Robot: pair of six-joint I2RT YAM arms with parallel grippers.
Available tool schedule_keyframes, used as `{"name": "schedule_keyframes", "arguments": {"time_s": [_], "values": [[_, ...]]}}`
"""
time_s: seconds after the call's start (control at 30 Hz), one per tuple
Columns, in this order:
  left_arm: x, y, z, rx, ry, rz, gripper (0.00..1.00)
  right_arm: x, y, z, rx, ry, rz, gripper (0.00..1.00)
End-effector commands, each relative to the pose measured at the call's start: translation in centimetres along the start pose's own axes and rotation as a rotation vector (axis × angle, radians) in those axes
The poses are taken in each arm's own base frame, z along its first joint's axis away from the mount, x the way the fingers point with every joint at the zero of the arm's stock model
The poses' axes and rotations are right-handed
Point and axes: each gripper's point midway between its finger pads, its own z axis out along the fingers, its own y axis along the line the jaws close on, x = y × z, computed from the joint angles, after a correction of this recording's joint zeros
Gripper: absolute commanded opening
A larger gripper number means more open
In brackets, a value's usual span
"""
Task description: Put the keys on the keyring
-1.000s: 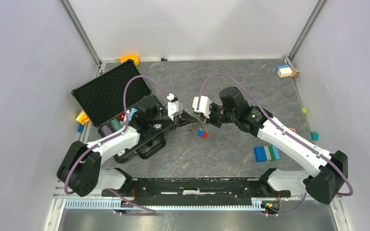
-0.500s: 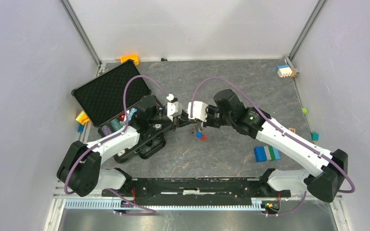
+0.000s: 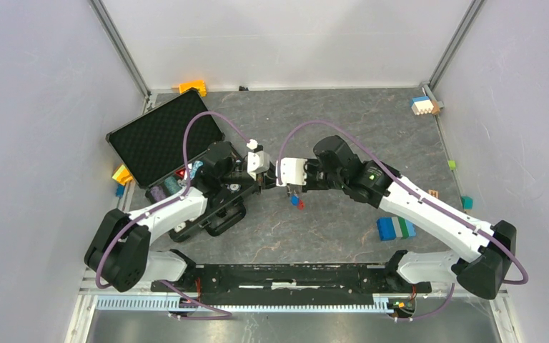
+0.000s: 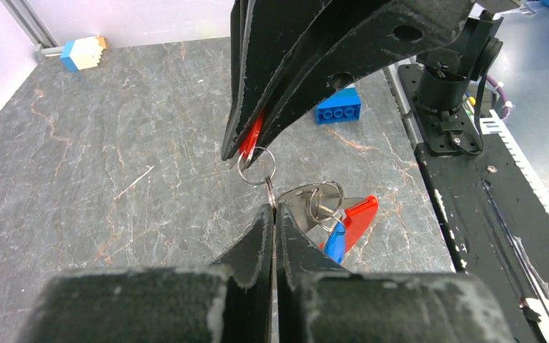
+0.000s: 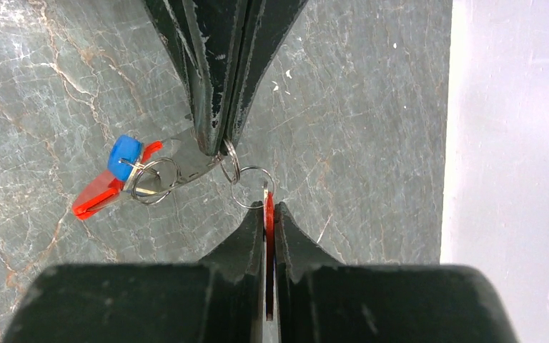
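I will next carry the red key (image 5: 269, 214), with its ring already linked, outward and down with my right gripper. I will let go of it on the bare tabletop that is below and outward of it.
My left gripper (image 4: 273, 211) is shut on the silvery metal part of the keyring (image 4: 304, 204), held above the table. The long red clip (image 4: 357, 214) and the blue-headed key (image 4: 334, 245) hang from it on a ring. My right gripper (image 5: 269, 207) is shut on the flat red head of the red key (image 5: 269, 214). A small metal ring (image 5: 250, 187) at the red key's tip links to the ring in the left jaws. The two grippers (image 3: 268, 181) (image 3: 289, 187) meet tip to tip at the table's middle. The blue key (image 5: 124, 153) and red clip (image 5: 96, 196) dangle to the front.
An open black foam case (image 3: 161, 136) lies at the left, behind the left arm. A blue, white and green brick (image 3: 395, 227) lies at the right. Small coloured blocks sit at the back (image 3: 193, 87), back right (image 3: 424, 106) and right edge (image 3: 467, 202).
My right gripper has moved left with the red key until it meets the left gripper. The hanging red clip and blue key shifted slightly left. The left arm barely moved.
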Motion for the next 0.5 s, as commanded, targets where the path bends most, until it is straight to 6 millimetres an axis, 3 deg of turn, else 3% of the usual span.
{"name": "schedule_keyframes", "arguments": {"time_s": [0.0,0.33,0.4,0.47], "values": [[-1.2,-0.1,0.4,0.036,-0.026,0.010,0.02,-2.0,-2.5,-1.2,0.078,-0.036,-0.020,0.00],[-1.3,0.7,0.6,0.007,-0.022,-0.014,0.02,-4.5,-2.1,-1.2,0.024,-0.121,0.038,0.00],[-1.4,0.8,0.7,0.002,-0.028,-0.021,0.08,-4.4,-2.5,-1.2,0.045,-0.110,0.042,0.00],[-1.5,0.7,0.6,0.002,-0.030,-0.021,0.20,-4.1,-3.5,-1.6,0.096,-0.090,0.047,0.00]]}}
